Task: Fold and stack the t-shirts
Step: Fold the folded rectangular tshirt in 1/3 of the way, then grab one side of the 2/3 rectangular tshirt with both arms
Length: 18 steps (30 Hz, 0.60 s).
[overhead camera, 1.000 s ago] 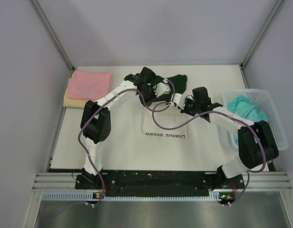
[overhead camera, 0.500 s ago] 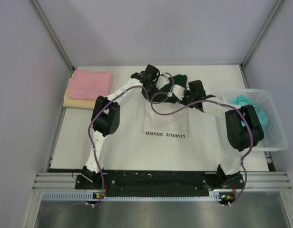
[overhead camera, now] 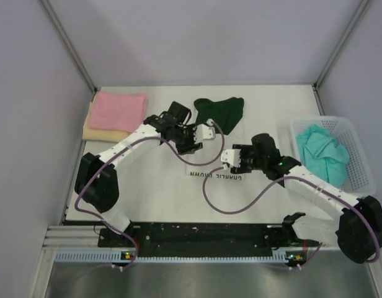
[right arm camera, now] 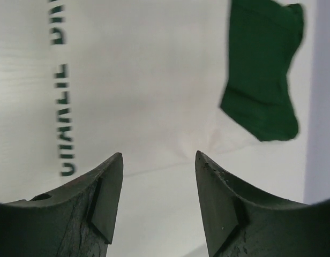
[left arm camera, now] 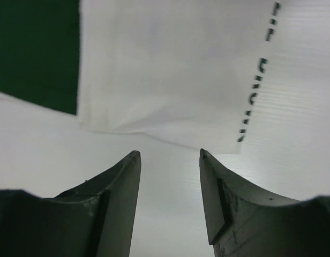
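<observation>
I will bring my open right gripper down and back next, onto the t-shirt's near corner at the print's end (overhead camera: pixel 240 177) (right arm camera: pixel 68 172), because it lies below and closer to my base.
A white t-shirt (overhead camera: pixel 206 158) with a dark green part (overhead camera: pixel 220 110) at its far end and black print (overhead camera: pixel 216 176) at its near edge lies flat mid-table. My left gripper (overhead camera: pixel 200 138) hovers at its left side, open and empty. In the left wrist view the open left gripper (left arm camera: pixel 169 155) stands just short of the white cloth (left arm camera: pixel 170 69). My right gripper (overhead camera: pixel 231 158) hovers at the shirt's right side, also open and empty. In the right wrist view the right gripper (right arm camera: pixel 158 155) faces the white cloth (right arm camera: pixel 143 80) and green part (right arm camera: pixel 264 69).
A folded pink t-shirt (overhead camera: pixel 119 110) lies on a pale yellow one (overhead camera: pixel 95 131) at the far left. A teal t-shirt (overhead camera: pixel 324 152) sits in the white mesh basket (overhead camera: pixel 358 149) at the right edge. Walls close in the table.
Both grippers were shut at the shirt's far end; they have opened, let the cloth go and drawn back toward the near side. The green part now lies uncovered.
</observation>
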### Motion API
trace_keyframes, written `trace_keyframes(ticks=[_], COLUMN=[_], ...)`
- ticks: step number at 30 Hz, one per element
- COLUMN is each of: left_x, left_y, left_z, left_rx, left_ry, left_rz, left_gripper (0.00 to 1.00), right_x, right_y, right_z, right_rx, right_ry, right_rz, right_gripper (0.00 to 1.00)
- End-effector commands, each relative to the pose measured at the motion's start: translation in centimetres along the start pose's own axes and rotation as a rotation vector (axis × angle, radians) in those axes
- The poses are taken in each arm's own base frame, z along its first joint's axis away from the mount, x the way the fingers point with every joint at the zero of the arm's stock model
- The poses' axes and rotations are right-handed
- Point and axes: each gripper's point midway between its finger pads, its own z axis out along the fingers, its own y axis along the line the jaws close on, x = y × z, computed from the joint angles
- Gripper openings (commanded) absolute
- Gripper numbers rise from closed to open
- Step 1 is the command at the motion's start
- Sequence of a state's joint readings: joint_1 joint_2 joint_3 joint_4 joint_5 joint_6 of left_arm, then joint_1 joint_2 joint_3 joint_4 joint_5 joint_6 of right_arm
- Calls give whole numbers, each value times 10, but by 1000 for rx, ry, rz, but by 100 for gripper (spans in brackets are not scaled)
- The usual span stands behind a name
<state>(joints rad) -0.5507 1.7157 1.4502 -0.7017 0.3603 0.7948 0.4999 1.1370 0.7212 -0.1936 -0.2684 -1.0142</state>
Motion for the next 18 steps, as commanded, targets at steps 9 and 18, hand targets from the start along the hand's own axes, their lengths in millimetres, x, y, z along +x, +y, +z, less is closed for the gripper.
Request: trace_keyframes(ticks=[9, 18], left_x=[59, 91], left_y=[-102, -125], left_z=[64, 80], left_rx=[228, 317], left_ry=[157, 261], left_rz=[190, 118], left_gripper=[53, 44], right_x=[42, 60], right_y=[102, 126], right_z=[33, 39], right_rx=[-327, -422], right_ry=[162, 251], right_rz=[-50, -40], right_gripper=[57, 15])
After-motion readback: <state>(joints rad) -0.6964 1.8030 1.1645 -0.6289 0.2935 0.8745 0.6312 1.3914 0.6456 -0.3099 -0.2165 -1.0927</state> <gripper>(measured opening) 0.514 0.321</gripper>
